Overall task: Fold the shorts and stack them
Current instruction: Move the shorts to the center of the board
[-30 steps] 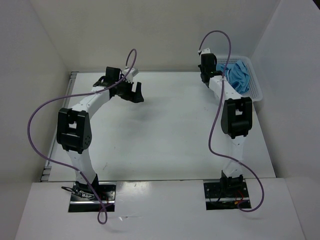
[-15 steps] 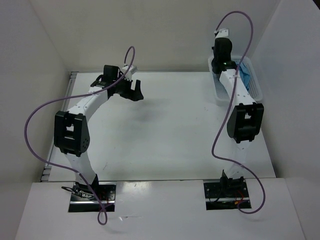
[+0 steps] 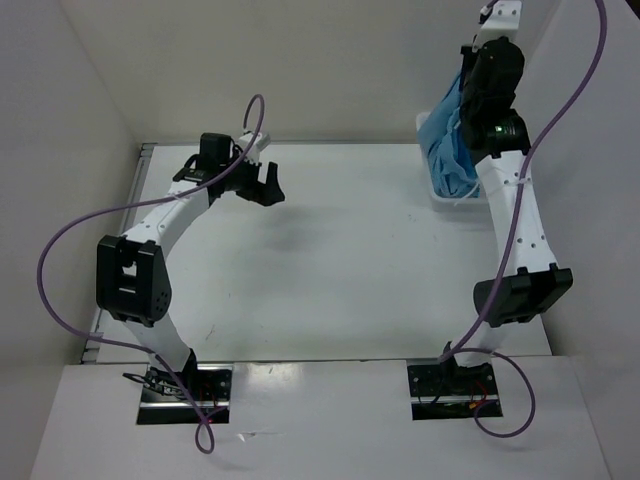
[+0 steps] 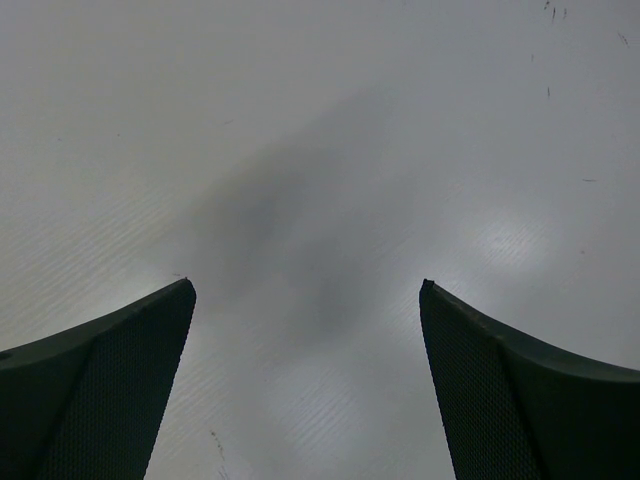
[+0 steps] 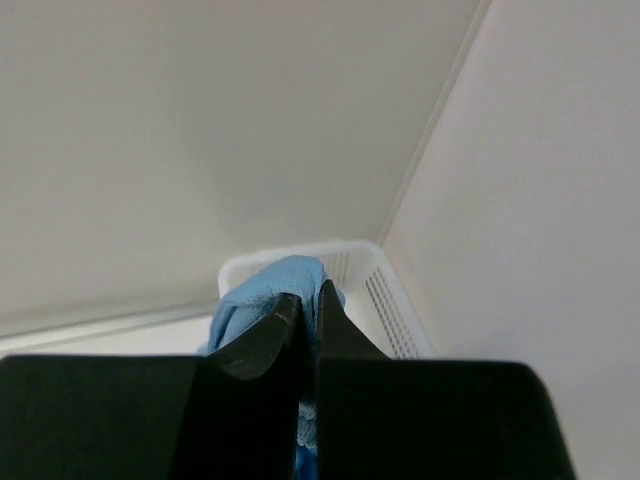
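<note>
My right gripper lifts clear of the basket (image 3: 441,195) next, carries the shorts toward my left gripper and lowers them onto the table's middle, since that space lies bare.
The light blue shorts (image 3: 449,140) hang in a bunch from my right gripper (image 3: 468,80), which is raised high above the white basket (image 3: 441,195) at the far right. The right gripper (image 5: 309,296) is shut on a fold of the shorts (image 5: 264,293), with the basket (image 5: 393,305) below. My left gripper (image 3: 268,186) is open and empty over the bare table at the far left-centre. In the left wrist view both fingers (image 4: 120,370) stand wide apart with only table between them.
White walls close in the table at the back, left and right. The right arm rises close to the right wall. Purple cables loop over both arms.
My right gripper has risen well up from the basket, pulling the shorts up with it. The left gripper has barely moved.
</note>
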{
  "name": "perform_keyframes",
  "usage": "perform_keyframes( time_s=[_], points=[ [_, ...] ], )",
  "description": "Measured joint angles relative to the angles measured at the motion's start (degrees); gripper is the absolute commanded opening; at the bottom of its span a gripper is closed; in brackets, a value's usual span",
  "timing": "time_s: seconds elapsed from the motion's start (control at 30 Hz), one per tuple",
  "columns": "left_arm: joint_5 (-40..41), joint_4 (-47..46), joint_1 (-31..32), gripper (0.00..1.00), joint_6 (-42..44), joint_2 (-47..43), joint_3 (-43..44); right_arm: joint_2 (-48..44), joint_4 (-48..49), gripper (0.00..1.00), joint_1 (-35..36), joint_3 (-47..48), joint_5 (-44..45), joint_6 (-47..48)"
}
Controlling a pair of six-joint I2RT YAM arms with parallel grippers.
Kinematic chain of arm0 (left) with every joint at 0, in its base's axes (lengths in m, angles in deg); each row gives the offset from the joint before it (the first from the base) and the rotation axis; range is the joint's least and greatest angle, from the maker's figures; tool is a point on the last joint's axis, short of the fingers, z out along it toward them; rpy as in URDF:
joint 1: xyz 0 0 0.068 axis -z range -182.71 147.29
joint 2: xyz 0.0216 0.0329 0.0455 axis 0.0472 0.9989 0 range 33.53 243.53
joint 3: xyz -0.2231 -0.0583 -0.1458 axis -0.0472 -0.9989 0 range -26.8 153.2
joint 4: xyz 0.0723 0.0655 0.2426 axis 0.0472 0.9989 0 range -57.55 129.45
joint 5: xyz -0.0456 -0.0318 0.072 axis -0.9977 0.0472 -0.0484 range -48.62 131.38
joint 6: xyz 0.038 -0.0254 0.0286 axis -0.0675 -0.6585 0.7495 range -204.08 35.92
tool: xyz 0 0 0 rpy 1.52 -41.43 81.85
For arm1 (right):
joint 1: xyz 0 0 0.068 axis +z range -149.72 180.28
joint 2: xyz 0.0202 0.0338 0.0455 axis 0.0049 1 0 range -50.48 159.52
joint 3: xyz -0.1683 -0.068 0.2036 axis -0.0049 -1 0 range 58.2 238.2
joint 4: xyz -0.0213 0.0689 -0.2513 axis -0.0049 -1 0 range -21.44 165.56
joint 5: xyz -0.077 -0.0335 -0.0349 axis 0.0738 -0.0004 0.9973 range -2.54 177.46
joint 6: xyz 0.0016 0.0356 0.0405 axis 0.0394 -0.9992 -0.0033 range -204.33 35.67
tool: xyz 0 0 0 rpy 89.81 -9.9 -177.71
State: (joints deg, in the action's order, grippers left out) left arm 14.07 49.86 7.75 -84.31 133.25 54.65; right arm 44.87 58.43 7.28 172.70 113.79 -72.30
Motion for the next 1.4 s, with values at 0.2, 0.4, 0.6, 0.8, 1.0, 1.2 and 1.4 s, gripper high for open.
perform_keyframes(
  time_s=[0.2, 0.4, 0.6, 0.8, 1.0, 1.2, 1.4],
  points=[
    [0.0, -0.3, 0.0, 1.00, 0.0, -1.3, -0.2, 3.8, -1.8, 0.00, 0.0, 19.6, -1.6, 2.6],
    [0.1, -0.6, 0.0, 1.00, 0.0, -3.2, -1.0, 10.0, 0.9, 0.00, 0.0, 48.7, -12.2, 1.2],
    [3.1, -0.7, 0.0, 1.00, 0.0, -6.1, -2.4, 10.3, 0.9, 0.00, 0.1, 57.7, -34.5, -7.7],
    [8.6, -1.2, 0.0, 1.00, 0.0, -8.2, -2.9, 13.6, -2.0, 0.00, 7.8, 54.6, -46.1, -14.5],
    [16.8, -3.3, 0.0, 1.00, 0.0, -8.5, -3.5, 21.0, -6.3, 0.00, 15.4, 47.3, -44.9, -19.0],
    [20.0, -3.9, -5.9, 1.00, 0.0, -8.8, -3.8, 24.4, -11.4, 0.00, 15.5, 37.1, -39.7, -19.8],
    [17.7, -2.4, -10.2, 1.00, 0.0, -12.2, -7.0, 19.7, -13.1, 0.39, 15.5, 17.2, -44.7, -12.5]
  ],
)
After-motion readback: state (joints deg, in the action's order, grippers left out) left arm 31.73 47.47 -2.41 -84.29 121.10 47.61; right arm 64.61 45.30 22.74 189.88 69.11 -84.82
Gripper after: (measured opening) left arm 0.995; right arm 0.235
